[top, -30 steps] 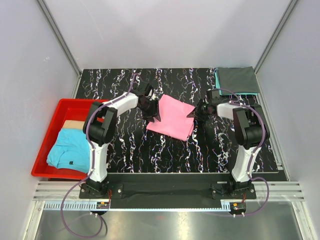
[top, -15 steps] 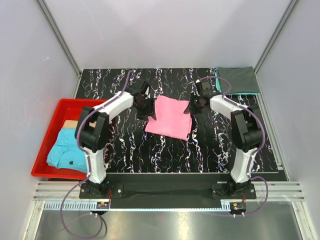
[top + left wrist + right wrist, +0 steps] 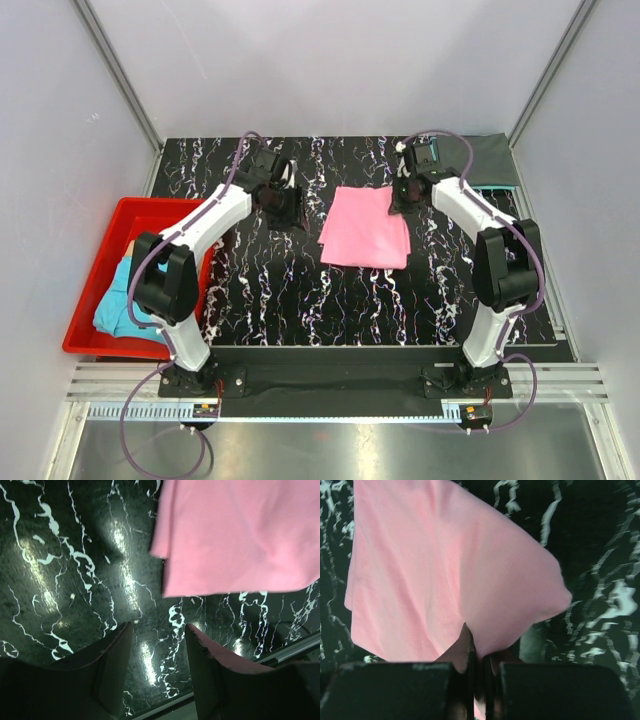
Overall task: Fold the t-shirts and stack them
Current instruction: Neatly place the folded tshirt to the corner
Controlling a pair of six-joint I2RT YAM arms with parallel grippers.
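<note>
My right gripper holds the pink t-shirt (image 3: 365,230), which is already folded. It will next move it outward, over the dark grey t-shirt (image 3: 488,156) in the table's back corner, and let go of it there.
A bright pink t-shirt (image 3: 365,230), folded into a rectangle, lies on the black marbled table (image 3: 300,290), right of the middle. My right gripper (image 3: 399,200) is shut on its far right corner; in the right wrist view the pink cloth (image 3: 435,570) runs down between the closed fingertips (image 3: 477,650). My left gripper (image 3: 293,212) is open above bare table, a little left of the shirt and apart from it. In the left wrist view its fingers (image 3: 112,652) frame the table, with the pink shirt (image 3: 240,535) ahead at the upper right. A dark grey t-shirt (image 3: 488,156) lies folded on a teal one (image 3: 495,187) at the back right corner.
A red plastic bin (image 3: 95,275) stands on the table's left end and holds a light blue t-shirt (image 3: 120,305) with a small dark mark. Grey walls close in the table at the back and on both sides.
My right gripper has shut on the pink shirt's corner and drawn it right and toward the back. My left gripper has pulled away to the left, still open.
</note>
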